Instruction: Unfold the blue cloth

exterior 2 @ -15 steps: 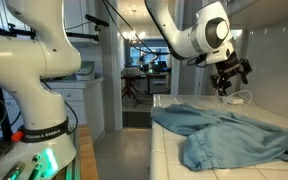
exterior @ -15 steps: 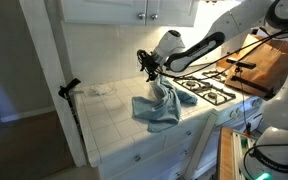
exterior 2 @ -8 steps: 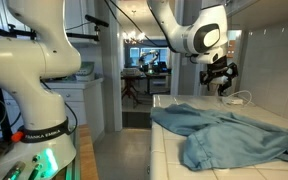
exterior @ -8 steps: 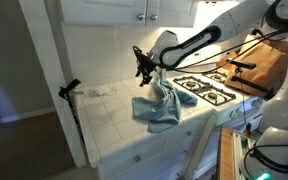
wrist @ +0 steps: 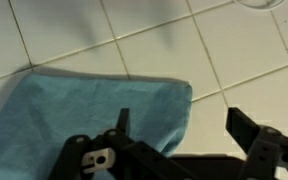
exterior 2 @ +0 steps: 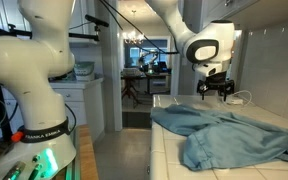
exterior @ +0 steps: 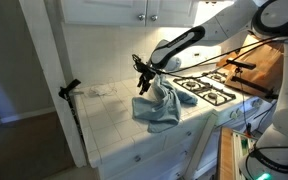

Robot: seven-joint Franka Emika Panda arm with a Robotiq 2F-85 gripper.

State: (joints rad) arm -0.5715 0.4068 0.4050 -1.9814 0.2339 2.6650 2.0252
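The gripper will next go down onto the cloth's edge (exterior: 139,100) (wrist: 177,124) beside the cloth's corner, below the open fingers, because the bare tile beyond that edge leaves room for one finger.
The blue cloth (exterior: 159,106) lies crumpled on the white tiled counter (exterior: 114,125); it also shows in an exterior view (exterior 2: 229,135) as a wide rumpled spread. In the wrist view a folded edge of the cloth (wrist: 74,110) fills the left and centre. My gripper (exterior: 142,72) hovers just above the cloth's far corner, also seen in an exterior view (exterior 2: 216,90). In the wrist view its jaws (wrist: 179,130) are open and empty, with the cloth's edge between them below.
A gas stovetop (exterior: 206,88) sits beside the cloth. A black clamp stand (exterior: 70,92) stands at the counter's left edge. A white cable (exterior 2: 239,97) lies on the tiles beyond the cloth. My own base (exterior 2: 35,153) stands close by.
My gripper has moved left and down toward the cloth's far corner. The cloth has not moved.
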